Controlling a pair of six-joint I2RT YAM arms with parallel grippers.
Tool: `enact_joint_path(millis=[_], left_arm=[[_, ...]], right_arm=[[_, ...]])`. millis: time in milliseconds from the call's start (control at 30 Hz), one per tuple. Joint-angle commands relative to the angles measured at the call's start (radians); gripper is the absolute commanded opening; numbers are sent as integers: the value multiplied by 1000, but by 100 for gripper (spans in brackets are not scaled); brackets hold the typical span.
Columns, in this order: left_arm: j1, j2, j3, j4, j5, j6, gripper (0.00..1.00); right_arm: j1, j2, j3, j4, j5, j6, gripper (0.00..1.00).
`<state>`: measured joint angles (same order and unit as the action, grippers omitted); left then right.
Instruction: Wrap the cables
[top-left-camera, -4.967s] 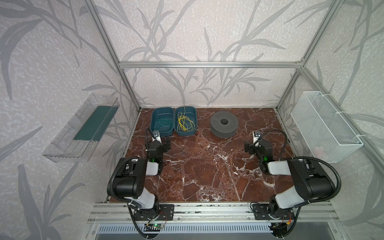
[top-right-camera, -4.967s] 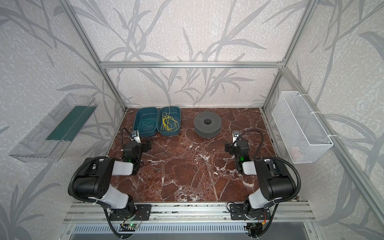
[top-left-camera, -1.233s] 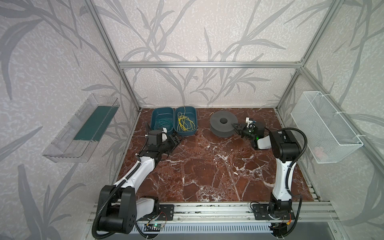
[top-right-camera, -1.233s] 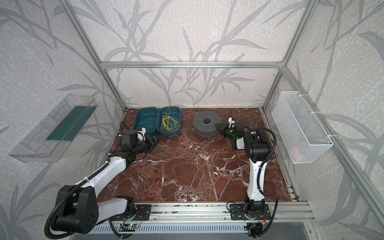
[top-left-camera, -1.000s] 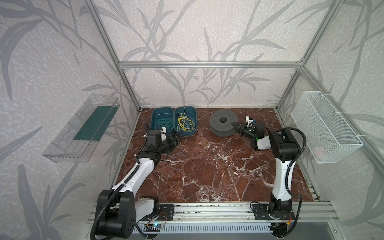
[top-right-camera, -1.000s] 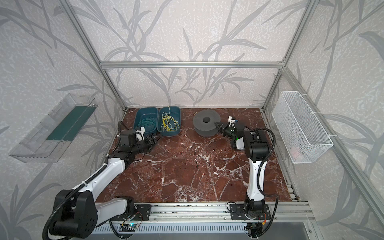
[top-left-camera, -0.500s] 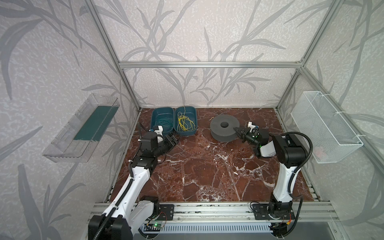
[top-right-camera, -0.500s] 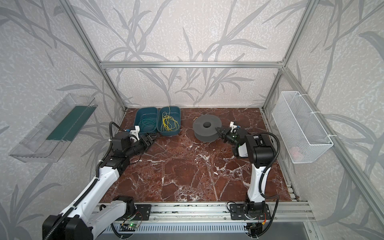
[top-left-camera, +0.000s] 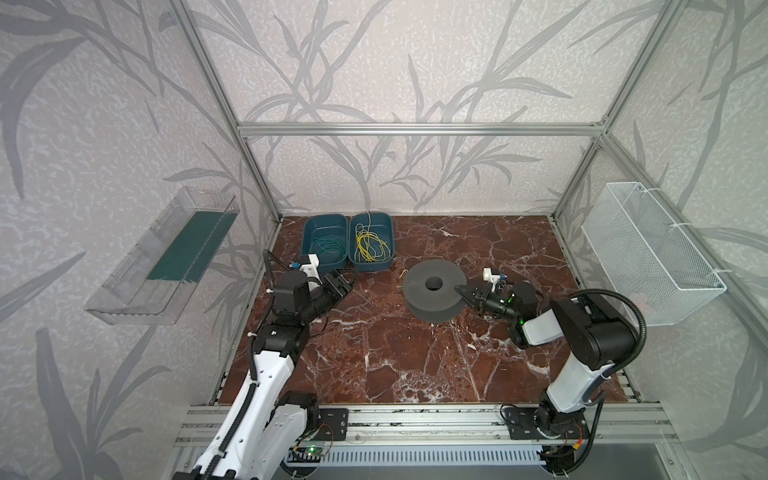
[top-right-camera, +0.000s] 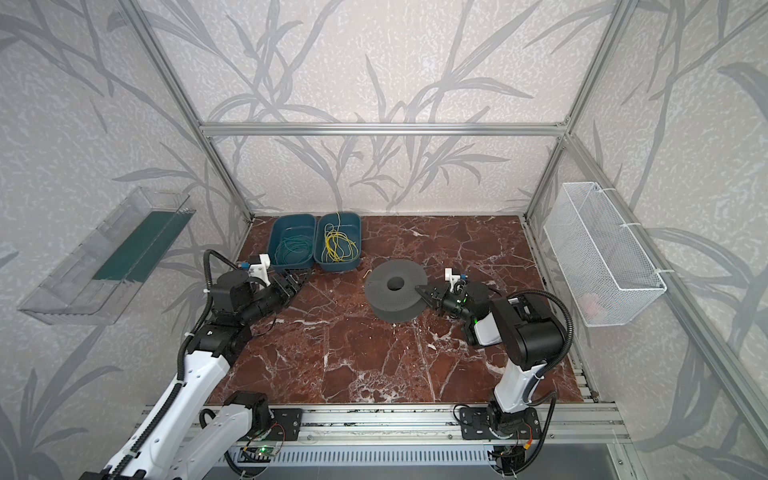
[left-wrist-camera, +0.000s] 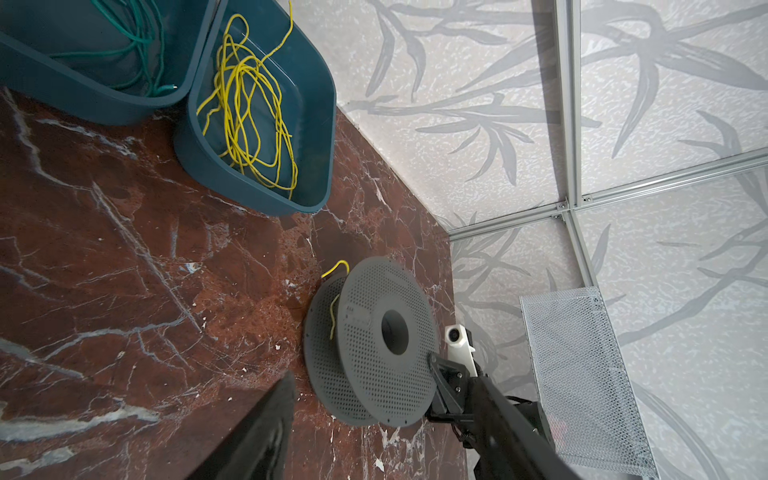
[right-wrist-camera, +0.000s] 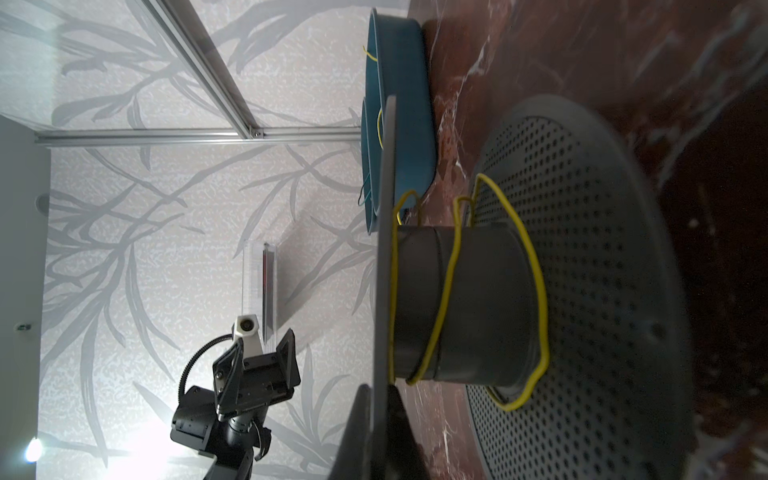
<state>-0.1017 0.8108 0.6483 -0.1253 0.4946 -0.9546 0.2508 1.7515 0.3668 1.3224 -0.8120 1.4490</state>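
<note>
My right gripper pulls the spool (top-left-camera: 434, 291) back by its upper rim next and releases it, since the bare marble surface lies back from this gripper, toward my base.
The cables (top-left-camera: 371, 245) (top-right-camera: 338, 245) (left-wrist-camera: 249, 120) are thin yellow wires heaped in the right one of two teal bins (top-left-camera: 384, 266). Another yellow strand (right-wrist-camera: 449, 291) (left-wrist-camera: 332, 307) loops loosely round the core of a dark grey perforated spool (top-left-camera: 434, 291) (top-right-camera: 397, 291) (left-wrist-camera: 374, 340). My right gripper (top-left-camera: 461, 289) (top-right-camera: 420, 289) (right-wrist-camera: 380, 399) is shut on the rim of the spool's upper flange. In front of the bins, my left gripper (top-left-camera: 343, 279) (top-right-camera: 295, 280) (left-wrist-camera: 386, 378) hangs open and holds nothing, pointing towards the spool.
The left teal bin (top-left-camera: 309, 232) holds thin green wires. A clear shelf (top-left-camera: 166, 257) is fixed to the left wall and a white wire basket (top-left-camera: 648, 253) to the right wall. An aluminium frame borders the marble floor (top-left-camera: 395, 353).
The spool has shifted towards the front and slightly left with my right gripper shut on its flange. The left arm has risen while its gripper stays open near the bins.
</note>
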Motion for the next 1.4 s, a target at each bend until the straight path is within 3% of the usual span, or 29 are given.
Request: enact_joint_path(millis=[0, 133, 467, 667, 767, 933, 1000, 1100, 1200, 1367], left_arm=[[-11, -32, 1, -22, -10, -29, 69], [-21, -57, 1, -39, -16, -38, 69], [-42, -85, 1, -70, -41, -33, 69], [-47, -24, 16, -44, -47, -6, 69], [-48, 33, 50, -37, -63, 28, 69], [-47, 178, 185, -104, -92, 136, 68], [-48, 244, 246, -139, -128, 179, 67], [-45, 334, 371, -218, -198, 261, 62], [-44, 413, 488, -270, -260, 326, 61], [-44, 568, 653, -338, -322, 420, 59]], right_arm=[[92, -38, -56, 81, 1, -32, 0], [194, -72, -105, 81, 43, -59, 0], [234, 79, -161, 81, 39, -116, 0], [222, 77, -159, 59, 42, -151, 37], [211, 37, -158, -41, 55, -211, 44], [192, -139, -133, -366, 80, -352, 49], [189, -263, -100, -637, 127, -466, 51], [190, -510, -28, -1080, 271, -654, 54], [189, -729, 39, -1401, 438, -791, 57], [189, -1017, 73, -1613, 649, -878, 62]])
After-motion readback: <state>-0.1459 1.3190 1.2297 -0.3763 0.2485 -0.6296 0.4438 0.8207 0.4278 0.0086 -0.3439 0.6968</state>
